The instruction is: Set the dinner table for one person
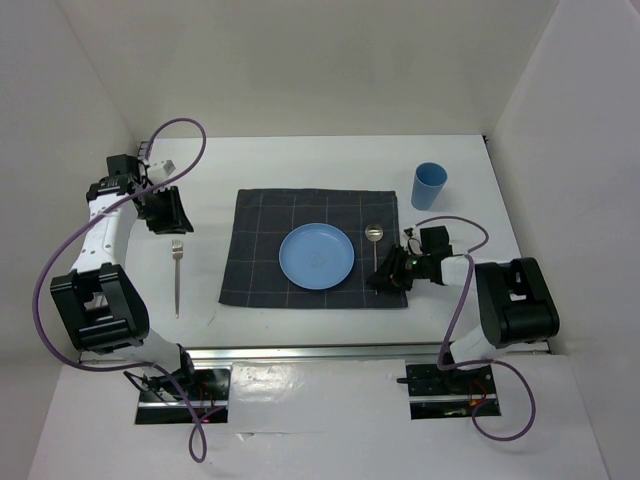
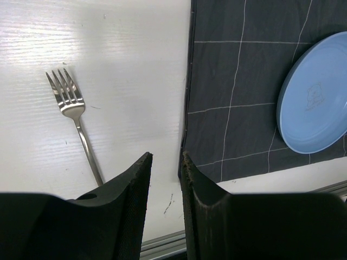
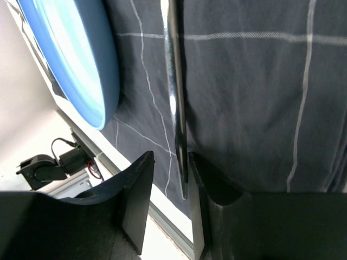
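Note:
I will next open my left gripper wider, then move it down and back onto the fork handle (image 1: pixel 177 284) (image 2: pixel 90 156), which lies beside and below its narrowly open fingers.
The white dinner table (image 1: pixel 300 160) carries a dark grey checked cloth (image 1: pixel 260 250) with a round blue plate (image 1: pixel 316 256) at its middle. A spoon (image 1: pixel 375 245) lies on the cloth right of the plate, handle toward me. My right gripper (image 1: pixel 383 280) sits low at that handle's end. In the right wrist view the spoon handle (image 3: pixel 174 97) runs between the open jaws of this gripper (image 3: pixel 171 157), close to the right finger and apart from the left one. A fork (image 1: pixel 177 275) lies on the bare table left of the cloth. My left gripper (image 1: pixel 172 222) hovers just beyond its tines, narrowly open and empty (image 2: pixel 165 157).
A light blue cup (image 1: pixel 429 186) stands upright on the table behind the cloth's right corner. White walls enclose the table at the left, back and right. A metal rail (image 1: pixel 300 352) runs along the near edge. The cloth's left edge (image 2: pixel 187 108) lies just right of the left fingers.

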